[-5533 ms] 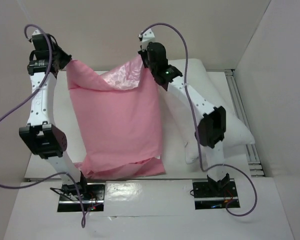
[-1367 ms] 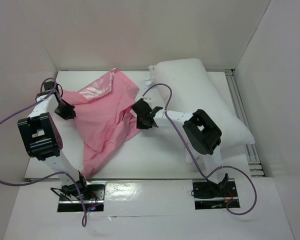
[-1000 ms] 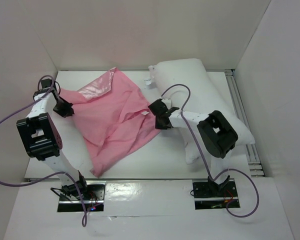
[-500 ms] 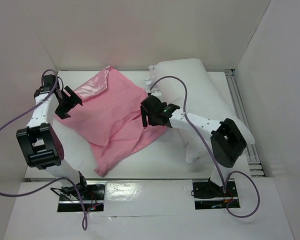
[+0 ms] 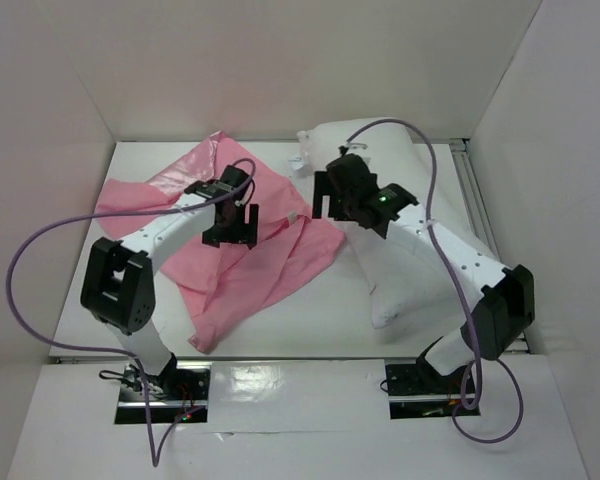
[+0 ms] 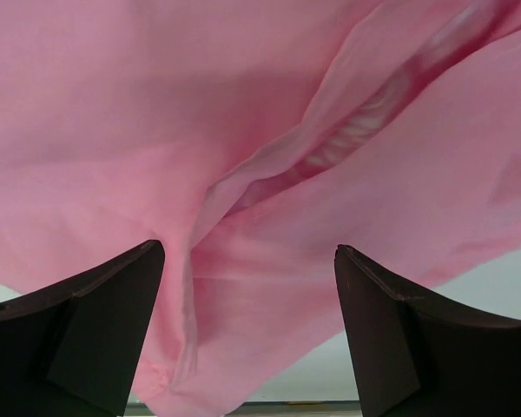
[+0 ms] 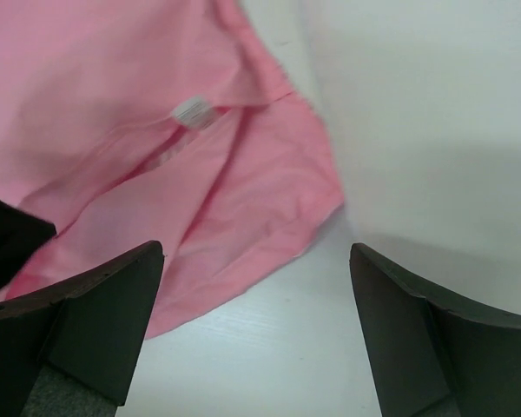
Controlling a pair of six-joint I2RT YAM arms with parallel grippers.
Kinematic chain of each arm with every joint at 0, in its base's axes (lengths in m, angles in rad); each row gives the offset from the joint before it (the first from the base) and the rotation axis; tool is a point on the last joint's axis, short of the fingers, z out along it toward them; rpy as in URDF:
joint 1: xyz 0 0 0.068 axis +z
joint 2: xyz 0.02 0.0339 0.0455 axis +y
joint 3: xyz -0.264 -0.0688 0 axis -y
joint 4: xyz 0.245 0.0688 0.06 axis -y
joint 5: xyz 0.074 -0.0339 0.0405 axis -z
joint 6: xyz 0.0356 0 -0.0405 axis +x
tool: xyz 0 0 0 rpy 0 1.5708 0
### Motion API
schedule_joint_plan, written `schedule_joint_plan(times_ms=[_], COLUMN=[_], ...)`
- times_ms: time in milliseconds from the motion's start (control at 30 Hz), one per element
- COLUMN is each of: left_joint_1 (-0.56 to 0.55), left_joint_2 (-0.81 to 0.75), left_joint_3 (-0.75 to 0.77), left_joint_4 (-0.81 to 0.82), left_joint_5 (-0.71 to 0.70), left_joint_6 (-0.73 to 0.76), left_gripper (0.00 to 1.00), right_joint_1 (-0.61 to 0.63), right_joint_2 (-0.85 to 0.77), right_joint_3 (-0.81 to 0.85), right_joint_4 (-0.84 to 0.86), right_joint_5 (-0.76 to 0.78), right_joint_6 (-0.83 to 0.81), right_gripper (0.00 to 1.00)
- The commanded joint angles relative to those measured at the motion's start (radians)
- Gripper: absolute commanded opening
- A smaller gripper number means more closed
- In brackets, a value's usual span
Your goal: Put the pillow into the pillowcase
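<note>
I need to lower my left gripper next onto the top-layer edge of the pillowcase's opening (image 5: 239, 256) (image 6: 253, 168), because a gap separates the layers there.
The pink pillowcase (image 5: 265, 255) lies crumpled and spread out on the white table (image 5: 320, 320), left of centre. The white pillow (image 5: 405, 150) lies at the back right, partly under my right arm. My left gripper (image 5: 230, 225) hovers open over the middle of the pillowcase. In the left wrist view its fingers (image 6: 87, 330) stand wide apart above a fold of the pillowcase (image 6: 269, 174), holding nothing. My right gripper (image 5: 332, 195) is open too, between the pillowcase's right corner and the pillow. Bare table shows between its fingertips (image 7: 256, 334), with the pillowcase (image 7: 156, 130) at upper left and the pillow (image 7: 434, 113) at upper right.
White enclosure walls close in the back and both sides. A metal rail (image 5: 480, 215) runs along the table's right edge behind the pillow. Purple cables loop over both arms. A small white label (image 7: 191, 110) sits on the pillowcase's hem.
Both grippers have opened and let go of the pillowcase, which now lies loose on the table. The left arm swung right over its middle; the right arm came down toward the pillow.
</note>
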Motion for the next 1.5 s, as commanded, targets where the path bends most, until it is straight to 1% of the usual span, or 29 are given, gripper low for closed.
schedule_joint_plan(times_ms=[0, 100, 233, 300, 333, 367, 400, 433, 533, 567, 600, 667, 733, 767, 800, 833, 867, 900, 933, 967, 1000, 1100, 1133, 1200, 1233, 1267, 1300, 1333, 1467], left_joint_1=[-0.043, -0.074, -0.085, -0.085, -0.085, -0.085, -0.085, -0.085, -0.065, -0.051, -0.041, -0.031, -0.011, -0.001, 0.027, 0.039, 0.051, 0.074, 0.084, 0.094, 0.114, 0.156, 0.165, 0.183, 0.199, 0.199, 0.211, 0.223, 0.254], left_joint_2=[0.056, 0.118, 0.191, 0.236, 0.245, 0.245, 0.245, 0.245, 0.245, 0.236, 0.236, 0.225, 0.208, 0.193, 0.193, 0.193, 0.193, 0.214, 0.230, 0.247, 0.265, 0.325, 0.340, 0.379, 0.392, 0.406, 0.429, 0.441, 0.486], left_joint_3=[0.047, 0.067, 0.087, 0.110, 0.110, 0.127, 0.136, 0.159, 0.228, 0.245, 0.262, 0.304, 0.316, 0.327, 0.327, 0.327, 0.354, 0.367, 0.380, 0.417, 0.434, 0.488, 0.500, 0.534, 0.548, 0.578, 0.592, 0.604, 0.661], left_joint_4=[-0.071, -0.082, -0.082, -0.082, -0.082, -0.082, -0.082, -0.091, -0.117, -0.137, -0.146, -0.157, -0.166, -0.166, -0.142, -0.142, -0.130, -0.130, -0.130, -0.130, -0.130, -0.130, -0.130, -0.130, -0.130, -0.130, -0.130, -0.130, -0.139], left_joint_5=[-0.196, -0.274, -0.298, -0.273, -0.234, -0.223, -0.223, -0.210, -0.184, -0.184, -0.184, -0.184, -0.175, -0.143, -0.117, -0.089, -0.044, -0.031, -0.022, -0.002, 0.010, 0.067, 0.083, 0.118, 0.129, 0.144, 0.144, 0.158, 0.204], left_joint_6=[0.012, 0.002, 0.002, 0.002, 0.011, 0.011, 0.011, 0.002, 0.002, 0.002, 0.002, 0.002, -0.022, -0.031, -0.031, -0.031, -0.031, -0.031, -0.031, -0.031, -0.031, -0.031, -0.031, -0.031, -0.031, -0.031, -0.021, -0.021, -0.021], left_gripper=[0.93, 0.93, 0.93, 0.81, 0.72, 0.53, 0.30, 0.00, 0.00, 0.00, 0.00, 0.00, 0.00, 0.00, 0.00, 0.00, 0.00, 0.00, 0.00, 0.00, 0.00, 0.00, 0.00, 0.00, 0.00, 0.00, 0.00, 0.00, 0.00], right_joint_1=[-0.085, -0.140, -0.212, -0.222, -0.237, -0.255, -0.268, -0.278, -0.303, -0.315, -0.329, -0.338, -0.349, -0.363, -0.372, -0.372, -0.372, -0.381, -0.381, -0.381, -0.381, -0.372, -0.372, -0.372, -0.372, -0.372, -0.372, -0.360, -0.323], right_joint_2=[-0.094, -0.142, -0.162, -0.171, -0.171, -0.153, -0.137, -0.113, 0.016, 0.056, 0.143, 0.225, 0.338, 0.373, 0.439, 0.459, 0.475, 0.486, 0.486, 0.468, 0.442, 0.256, 0.145, 0.031, -0.081, -0.137, -0.234, -0.281, -0.460], right_joint_3=[0.049, 0.026, 0.006, 0.006, 0.006, 0.006, 0.015, 0.032, 0.132, 0.193, 0.228, 0.315, 0.350, 0.372, 0.373, 0.373, 0.364, 0.363, 0.363, 0.363, 0.329, 0.215, 0.186, 0.087, 0.054, -0.006, -0.035, -0.060, -0.153], right_joint_4=[-0.080, -0.089, -0.098, -0.098, -0.098, -0.098, -0.098, -0.109, -0.136, -0.137, -0.152, -0.164, -0.164, -0.154, -0.153, -0.109, -0.091, -0.075, -0.049, -0.036, -0.011, 0.099, 0.119, 0.170, 0.170, 0.182, 0.173, 0.173, 0.054], right_joint_5=[0.037, 0.010, -0.018, -0.030, -0.044, -0.055, -0.079, -0.079, -0.079, -0.058, -0.049, 0.002, 0.011, 0.011, 0.001, -0.038, -0.062, -0.114, -0.136, -0.156, -0.174, -0.225, -0.255, -0.305, -0.326, -0.375, -0.407, -0.465, -0.610], right_joint_6=[-0.042, -0.053, -0.073, -0.073, -0.085, -0.108, -0.125, -0.142, -0.209, -0.221, -0.222, -0.222, -0.212, -0.212, -0.202, -0.202, -0.202, -0.202, -0.202, -0.189, -0.189, -0.199, -0.209, -0.234, -0.244, -0.257, -0.292, -0.310, -0.392], right_gripper=[0.96, 0.96, 0.97, 0.97, 0.97, 0.97, 0.97, 0.98, 1.00, 1.00, 1.00, 1.00, 1.00, 1.00, 1.00, 1.00, 0.91, 0.39, 0.04, 0.00, 0.00, 0.00, 0.00, 0.00, 0.00, 0.00, 0.00, 0.00, 0.00])
